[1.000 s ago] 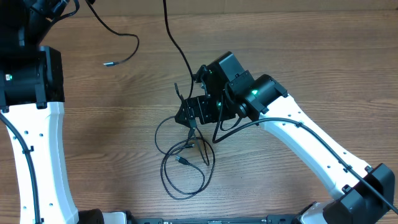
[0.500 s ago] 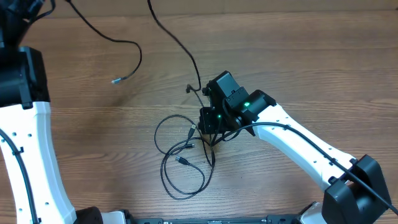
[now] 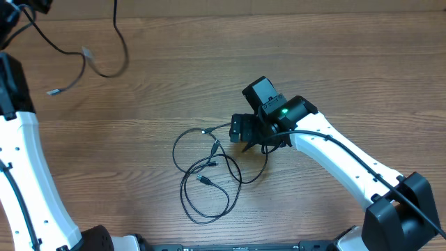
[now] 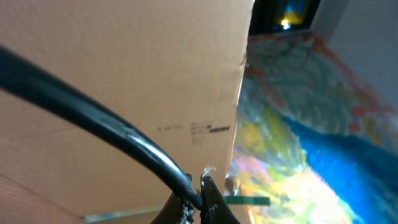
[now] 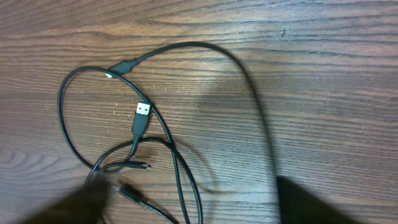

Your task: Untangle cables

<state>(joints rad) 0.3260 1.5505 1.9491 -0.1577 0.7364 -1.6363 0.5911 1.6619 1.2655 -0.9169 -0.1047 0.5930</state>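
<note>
The robot's left gripper will first move down toward the bare wood of the table by the cardboard wall (image 3: 64, 40) to let go of the separate cable.
A heap of thin black cables (image 3: 206, 174) lies looped on the wooden table, with a USB plug (image 5: 142, 111) showing among the loops. My right gripper (image 3: 239, 131) hovers at the heap's upper right edge, open. In the right wrist view its dark fingers (image 5: 314, 202) stand wide apart with loops on the table between them and nothing held. One separate cable (image 3: 104, 66) hangs at the far top left, its plug end (image 3: 54, 90) free. My left gripper (image 4: 200, 190) is shut on this cable (image 4: 93, 118) and lifted off the table.
The white left arm (image 3: 24, 153) runs down the left edge. The right arm (image 3: 348, 164) crosses the lower right. Behind the left gripper stand a cardboard wall (image 4: 124, 62) and a colourful sheet (image 4: 311, 143).
The right gripper closed and then opened, releasing the long cable, and shifted slightly right. The left arm pulled that cable up and left, clear of the heap.
</note>
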